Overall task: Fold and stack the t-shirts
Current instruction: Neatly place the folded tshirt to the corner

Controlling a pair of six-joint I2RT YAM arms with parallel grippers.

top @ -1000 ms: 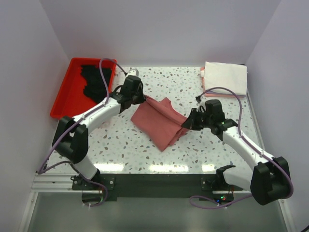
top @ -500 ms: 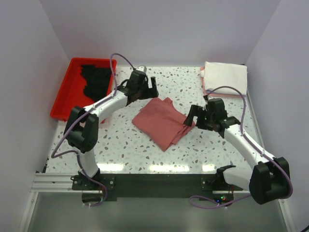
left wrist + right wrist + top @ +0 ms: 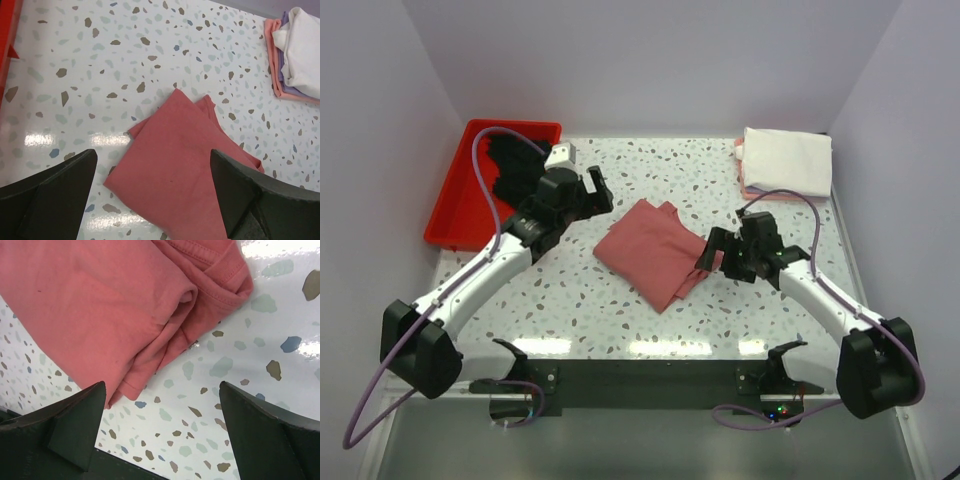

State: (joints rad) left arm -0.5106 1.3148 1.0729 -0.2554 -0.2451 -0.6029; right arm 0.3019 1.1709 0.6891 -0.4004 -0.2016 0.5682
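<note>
Next, the right gripper moves down and to the left in the top view onto the rose shirt's curled corner, since bare tabletop lies between its fingers.
A dusty-rose t-shirt (image 3: 655, 252) lies folded on the speckled table, in the middle between my two arms. My left gripper (image 3: 599, 192) hovers open just left of the shirt's far corner, with the cloth (image 3: 185, 165) showing below its spread fingers and nothing held. At the shirt's right edge my right gripper (image 3: 709, 254) is open too, and the folded hem (image 3: 150, 345) lies free ahead of its fingers. A black t-shirt (image 3: 515, 165) sits crumpled in the tray. A white t-shirt (image 3: 785, 155) tops a folded stack at the back right, with pinkish ones (image 3: 276, 65) under it.
The red plastic tray (image 3: 450, 215) stands at the back left, its edge (image 3: 7, 35) showing in the left wrist view. White walls close in the table on three sides. Bare speckled tabletop (image 3: 570, 300) lies in front of the rose shirt.
Both grippers have opened and let go of the rose shirt, which now lies flat and folded. The left arm has drawn back to the left; the right gripper has barely moved.
</note>
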